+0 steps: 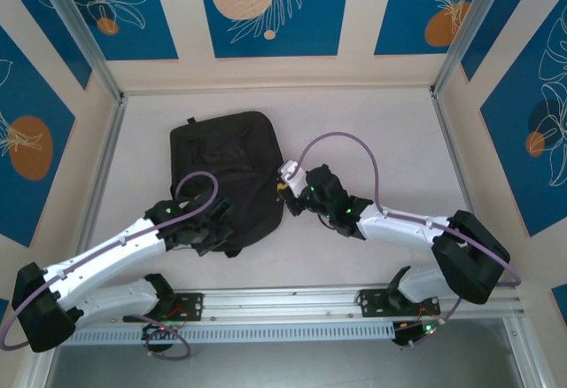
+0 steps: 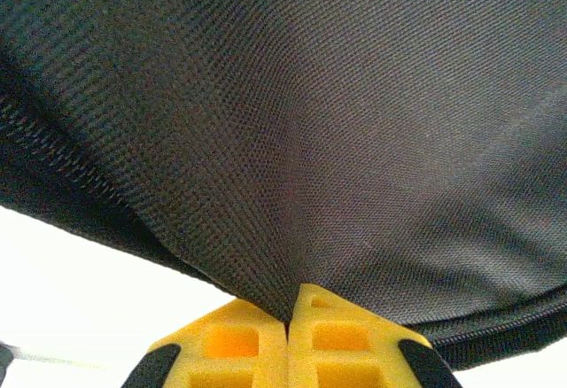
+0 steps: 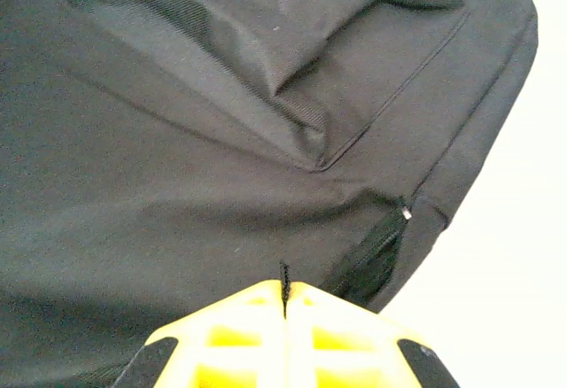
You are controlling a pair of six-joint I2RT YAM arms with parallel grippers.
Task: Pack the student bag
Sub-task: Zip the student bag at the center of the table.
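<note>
The bag sits off-centre, so my right gripper should next pull toward bare white tabletop on its side away from the bag [image 1: 226,166] and let go of the bag's zipper pull.
The student bag [image 1: 226,166], a black fabric backpack, lies flat on the white table a little left of centre. My left gripper [image 1: 215,220] is at its near edge. In the left wrist view the yellow fingers [image 2: 345,339] of that gripper [image 2: 288,322] are shut, pinching a fold of the bag's woven fabric [image 2: 292,140]. My right gripper [image 1: 285,190] is at the bag's right edge. In the right wrist view that gripper [image 3: 284,298] is shut on a thin black strip of the bag [image 3: 221,166], just left of a partly open zip [image 3: 376,251].
An aluminium rail [image 1: 283,304] runs along the near edge between the arm bases. Metal frame posts [image 1: 111,153] and blue-patterned walls close in the table's sides and back. Bare white tabletop [image 1: 381,131] lies right of the bag. Purple cables [image 1: 341,140] arc over both arms.
</note>
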